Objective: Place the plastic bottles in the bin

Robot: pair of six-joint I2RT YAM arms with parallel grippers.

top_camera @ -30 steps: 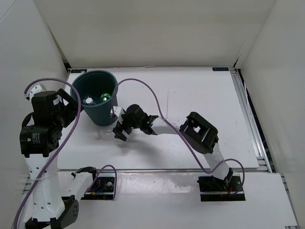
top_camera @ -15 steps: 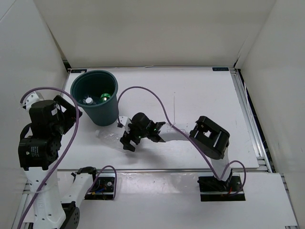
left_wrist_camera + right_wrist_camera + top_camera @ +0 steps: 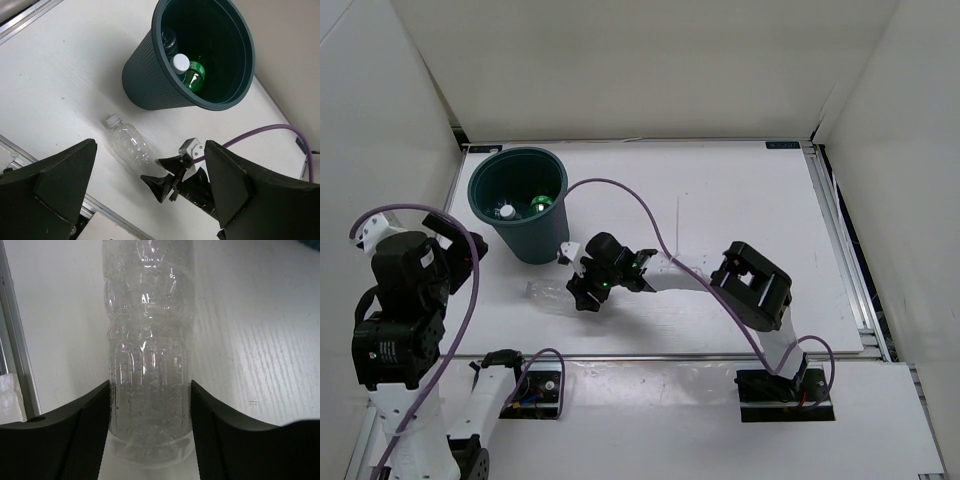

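The bin's rim is above the clear bottle with the white cap. My right gripper will next lift the bottle and carry it outward over the bin's opening [image 3: 518,186] to release it.
A clear plastic bottle [image 3: 546,291] with a white cap lies on its side on the table, in front of the bin [image 3: 535,240]. My right gripper [image 3: 576,293] is shut on the bottle's base end; in the right wrist view both pads [image 3: 87,425] press on the bottle [image 3: 149,355]. The bin [image 3: 150,80] holds a green bottle [image 3: 192,75] and a clear one with a white cap. My left gripper [image 3: 150,150] hangs open high above the table, off to the left, holding nothing.
A purple cable [image 3: 630,195] loops over the table from the right wrist. The right arm's elbow [image 3: 752,285] sits mid-table. A metal rail [image 3: 840,240] runs along the table's right edge, and white walls enclose the space.
My right gripper moved down onto the lying bottle and closed on its base end. The left arm drew back and to the left, still open.
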